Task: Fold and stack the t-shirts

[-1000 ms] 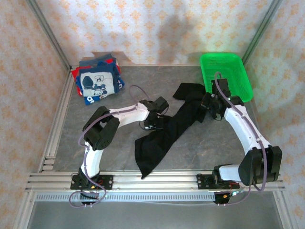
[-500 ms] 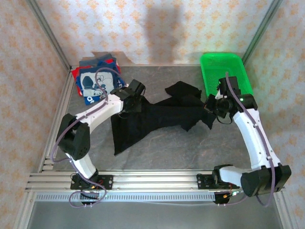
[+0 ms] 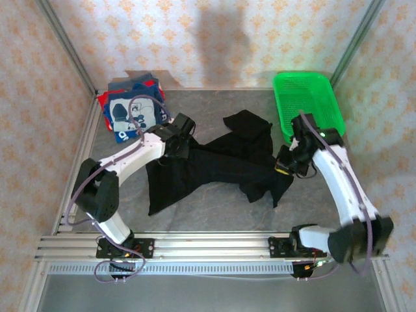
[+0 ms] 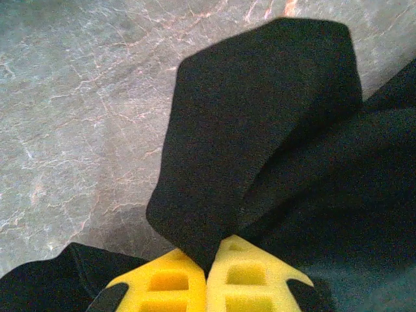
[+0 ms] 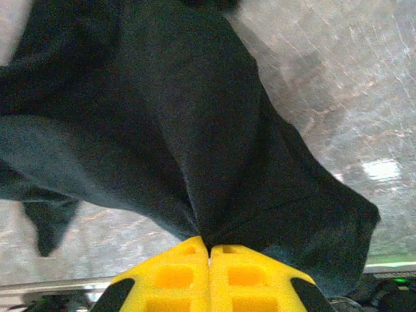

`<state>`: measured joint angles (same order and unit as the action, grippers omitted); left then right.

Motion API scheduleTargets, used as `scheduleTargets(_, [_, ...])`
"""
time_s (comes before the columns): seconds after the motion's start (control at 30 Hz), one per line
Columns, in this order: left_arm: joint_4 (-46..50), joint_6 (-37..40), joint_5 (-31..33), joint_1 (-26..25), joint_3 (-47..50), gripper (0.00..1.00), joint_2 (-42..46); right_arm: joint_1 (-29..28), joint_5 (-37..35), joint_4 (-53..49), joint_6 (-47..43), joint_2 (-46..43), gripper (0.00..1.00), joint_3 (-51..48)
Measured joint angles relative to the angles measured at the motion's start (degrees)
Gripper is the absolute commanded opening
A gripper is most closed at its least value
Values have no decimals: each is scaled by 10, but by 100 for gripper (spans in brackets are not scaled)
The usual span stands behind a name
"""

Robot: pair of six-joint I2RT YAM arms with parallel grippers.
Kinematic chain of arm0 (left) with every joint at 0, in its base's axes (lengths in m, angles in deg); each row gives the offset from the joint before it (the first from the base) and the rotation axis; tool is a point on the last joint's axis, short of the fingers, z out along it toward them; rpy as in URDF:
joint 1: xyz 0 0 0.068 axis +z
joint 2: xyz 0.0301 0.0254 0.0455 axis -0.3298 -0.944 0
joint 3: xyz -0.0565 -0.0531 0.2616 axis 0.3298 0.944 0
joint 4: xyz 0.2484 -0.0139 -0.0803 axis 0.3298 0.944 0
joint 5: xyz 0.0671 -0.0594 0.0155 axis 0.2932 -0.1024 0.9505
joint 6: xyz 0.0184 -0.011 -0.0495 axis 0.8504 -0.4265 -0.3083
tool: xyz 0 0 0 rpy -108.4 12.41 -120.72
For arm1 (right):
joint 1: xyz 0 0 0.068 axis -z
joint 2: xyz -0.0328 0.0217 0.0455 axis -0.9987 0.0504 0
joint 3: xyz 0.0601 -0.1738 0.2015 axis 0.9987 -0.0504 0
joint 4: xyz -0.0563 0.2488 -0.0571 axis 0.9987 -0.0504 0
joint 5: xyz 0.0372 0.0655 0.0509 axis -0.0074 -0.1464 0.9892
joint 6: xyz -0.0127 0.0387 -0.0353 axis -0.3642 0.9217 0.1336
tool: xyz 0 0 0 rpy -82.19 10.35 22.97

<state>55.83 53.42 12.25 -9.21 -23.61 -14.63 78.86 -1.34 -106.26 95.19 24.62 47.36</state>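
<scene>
The grey table is below my raised right gripper, which will next lower the pinched fold of black t-shirt (image 3: 218, 164) and release it on the tabletop.
A large black t-shirt (image 3: 218, 164) hangs stretched between my two grippers over the middle of the table. My left gripper (image 3: 175, 144) is shut on its left end; the left wrist view has the yellow fingertips (image 4: 170, 281) pinched on the black t-shirt (image 4: 260, 130). At the shirt's right end my right gripper (image 3: 286, 162) is also shut on the cloth, and the right wrist view has the black t-shirt (image 5: 195, 130) rising out of the closed yellow fingertips (image 5: 240, 276). A stack of folded t-shirts (image 3: 132, 112), navy with a white print on top and red beneath, lies at the back left.
A bright green mesh basket (image 3: 309, 97) stands at the back right, close behind my right arm. Wallpapered walls with metal frame posts enclose the grey table (image 3: 221, 214). An aluminium rail (image 3: 208, 246) runs along the near edge.
Both grippers have swung the black t-shirt from a diagonal line into a left-to-right spread. The left gripper went back and left; the right gripper came slightly forward.
</scene>
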Motion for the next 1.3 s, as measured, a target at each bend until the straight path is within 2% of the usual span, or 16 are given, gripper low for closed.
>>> scheduleTargets(0.2, [-2, 21, 13, 0, -21, 0, -75, 9, -78, 75, -56, 223, 3, 32])
scheduleTargets(0.33, [-3, 29, 17, 1, -43, 0, -95, 9, -129, 106, -88, 293, 7, 81])
scheduleTargets(0.37, [-3, 30, 17, 1, -47, 2, -98, 9, -141, 111, -95, 300, 13, 90])
scheduleTargets(0.4, [-5, 32, 17, 1, -51, 8, -101, 9, -154, 118, -103, 305, 27, 99])
scheduleTargets(0.43, [-5, 34, 17, 1, -55, 15, -103, 9, -169, 124, -112, 308, 36, 108])
scheduleTargets(0.47, [-7, 33, 17, 1, -56, 22, -104, 9, -180, 127, -120, 309, 41, 113])
scheduleTargets(0.53, [-8, 35, 17, 1, -58, 42, -104, 9, -208, 130, -134, 309, 51, 124])
scheduleTargets(0.6, [-9, 36, 14, 2, -60, 55, -104, 9, -230, 130, -140, 308, 56, 129])
scheduleTargets(0.73, [-9, 27, -6, 8, -61, 71, -83, 9, -233, 137, -130, 245, 64, 94])
scheduleTargets(0.83, [-9, 16, -33, 11, -63, 74, -35, 9, -198, 134, -106, 121, 64, 44])
scheduleTargets(0.9, [-10, 4, -58, 12, -63, 82, 10, 9, -165, 130, -83, 33, 62, 12])
scheduleTargets(1.03, [-22, -26, -107, 11, -46, 83, 110, -17, -123, 110, -25, -97, 59, -71])
scheduleTargets(1.13, [-31, -48, -129, 11, 2, 83, 181, -59, -115, 96, 21, -120, 58, -146])
scheduleTargets(1.3, [-24, -73, -144, 11, 97, 85, 260, -102, -126, 99, 83, -98, 52, -256])
